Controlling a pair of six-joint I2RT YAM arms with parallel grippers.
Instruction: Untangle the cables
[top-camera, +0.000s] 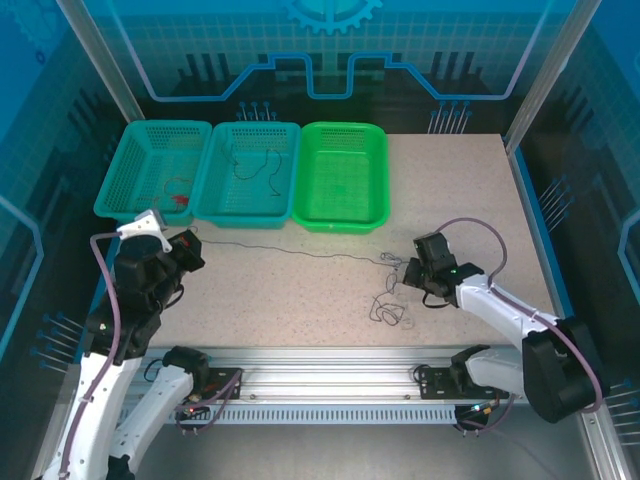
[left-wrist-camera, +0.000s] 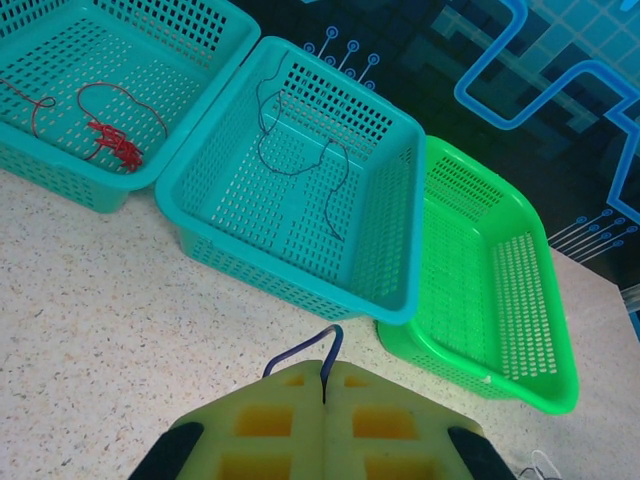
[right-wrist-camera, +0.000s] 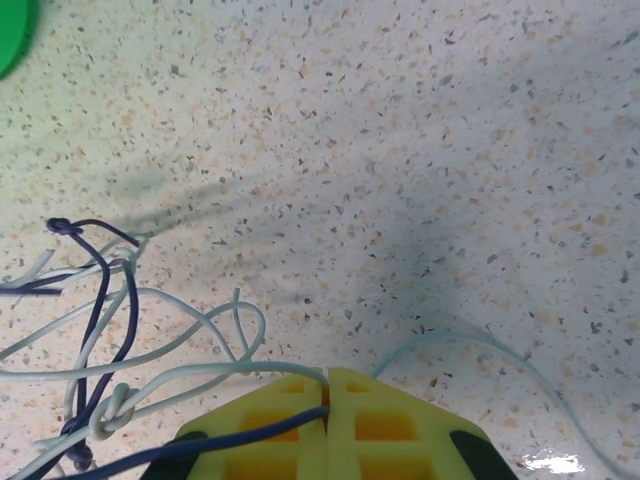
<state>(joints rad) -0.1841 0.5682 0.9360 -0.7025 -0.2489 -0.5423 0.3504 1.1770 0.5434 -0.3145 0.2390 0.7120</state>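
Observation:
Next, my left gripper moves toward the tangle, over the bare tabletop before the middle teal basket, to release the dark blue cable (top-camera: 290, 250), since it runs taut.
My left gripper (top-camera: 192, 248) (left-wrist-camera: 324, 375) is shut on a dark blue cable (left-wrist-camera: 333, 350), which loops out of its yellow fingertips. In the top view this thin dark cable (top-camera: 290, 250) runs taut across the table to the right. It ends in a tangle of whitish and dark cables (top-camera: 387, 305) (right-wrist-camera: 105, 300) beside my right gripper (top-camera: 408, 272). My right gripper (right-wrist-camera: 327, 385) is shut on a whitish strand (right-wrist-camera: 200, 372) and a dark blue strand (right-wrist-camera: 230, 432) of that tangle. Knots show in the tangle at the left of the right wrist view.
Three baskets stand in a row at the back. The left teal basket (top-camera: 150, 150) (left-wrist-camera: 60, 175) holds a red cable (left-wrist-camera: 110, 140). The middle teal basket (top-camera: 215, 205) (left-wrist-camera: 230, 250) holds a dark cable (left-wrist-camera: 300, 165). The green basket (top-camera: 345, 215) (left-wrist-camera: 520, 370) stands beside it.

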